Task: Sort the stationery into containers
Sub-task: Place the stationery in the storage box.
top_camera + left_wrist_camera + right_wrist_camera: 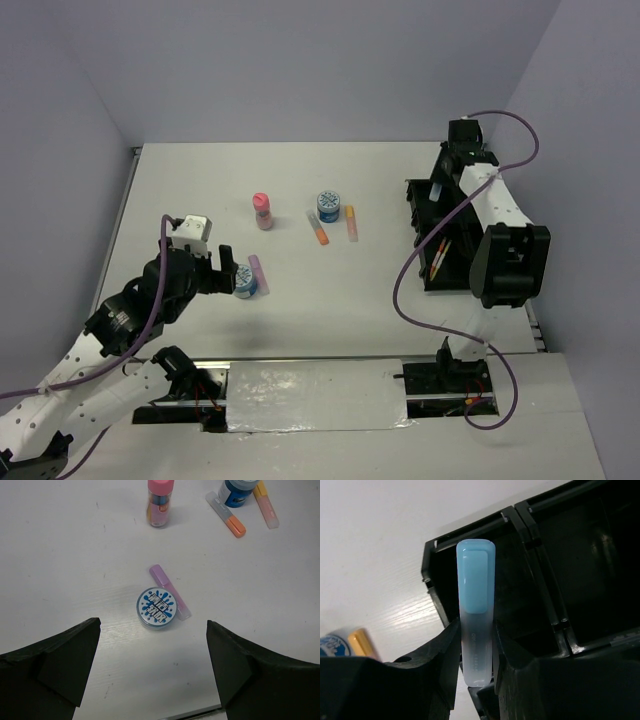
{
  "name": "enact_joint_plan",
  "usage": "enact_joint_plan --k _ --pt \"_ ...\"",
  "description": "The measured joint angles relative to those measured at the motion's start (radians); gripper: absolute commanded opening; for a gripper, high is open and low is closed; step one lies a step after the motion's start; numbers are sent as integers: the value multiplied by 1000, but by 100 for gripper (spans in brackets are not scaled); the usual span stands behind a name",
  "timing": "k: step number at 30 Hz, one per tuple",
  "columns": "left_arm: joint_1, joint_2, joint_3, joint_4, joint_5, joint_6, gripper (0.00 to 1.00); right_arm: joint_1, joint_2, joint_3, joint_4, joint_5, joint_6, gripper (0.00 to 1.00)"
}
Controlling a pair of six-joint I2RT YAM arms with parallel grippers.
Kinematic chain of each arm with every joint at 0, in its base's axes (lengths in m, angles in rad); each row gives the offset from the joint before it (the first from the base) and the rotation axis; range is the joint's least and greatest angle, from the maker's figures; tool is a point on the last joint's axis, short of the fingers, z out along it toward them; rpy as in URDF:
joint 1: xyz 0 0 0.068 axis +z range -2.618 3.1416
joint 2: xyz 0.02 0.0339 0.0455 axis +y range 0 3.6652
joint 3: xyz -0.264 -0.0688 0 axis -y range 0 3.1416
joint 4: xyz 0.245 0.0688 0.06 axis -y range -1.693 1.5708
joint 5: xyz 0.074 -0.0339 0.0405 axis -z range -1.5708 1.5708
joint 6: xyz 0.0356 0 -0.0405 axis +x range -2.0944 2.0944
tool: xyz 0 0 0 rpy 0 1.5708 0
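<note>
The robot needs to lower the blue marker a little with its right gripper and move it toward the middle of the organiser tray's far section [429, 207] [501, 591].
My right gripper [476, 647] is shut on a short blue marker [476, 600]. It holds the marker over the far compartments of the black organiser tray [436, 587], which stands at the table's right [432, 283]. Thin orange and yellow pens [440, 258] lie in a near compartment. My left gripper [152, 642] is open and empty, just short of a round blue-white tub [157, 608] that touches a purple marker [170, 591]. Further out stand a pink bottle [160, 502], a second tub [236, 491], an orange marker [226, 514] and a yellow-orange marker [265, 505].
The table's left edge [118, 215] runs beside my left arm. A purple cable [420, 255] loops from the right arm in front of the tray. A silver taped strip [315, 395] lies between the arm bases. Walls close the back and both sides.
</note>
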Motion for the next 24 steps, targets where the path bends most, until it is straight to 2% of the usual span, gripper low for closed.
enact_joint_plan --k 3,6,11,15,17,20,21,24 --pt "0 0 0 0 2 2 99 -7 22 0 1 22 13 4" --pt "0 1 0 0 7 2 99 -7 52 0 1 32 27 15" --pt "0 5 0 1 13 2 99 -8 88 0 -3 44 34 20" --pt "0 11 0 4 16 3 99 -8 92 -5 -2 45 42 42" --pt "0 13 0 5 19 3 99 -8 92 -5 -2 44 46 49" --pt "0 16 0 7 19 3 99 -8 91 -5 -2 43 51 52" --pt "0 16 0 7 20 3 99 -8 91 -5 -2 42 53 61" --pt "0 16 0 8 20 4 99 -8 87 -5 -3 37 55 61"
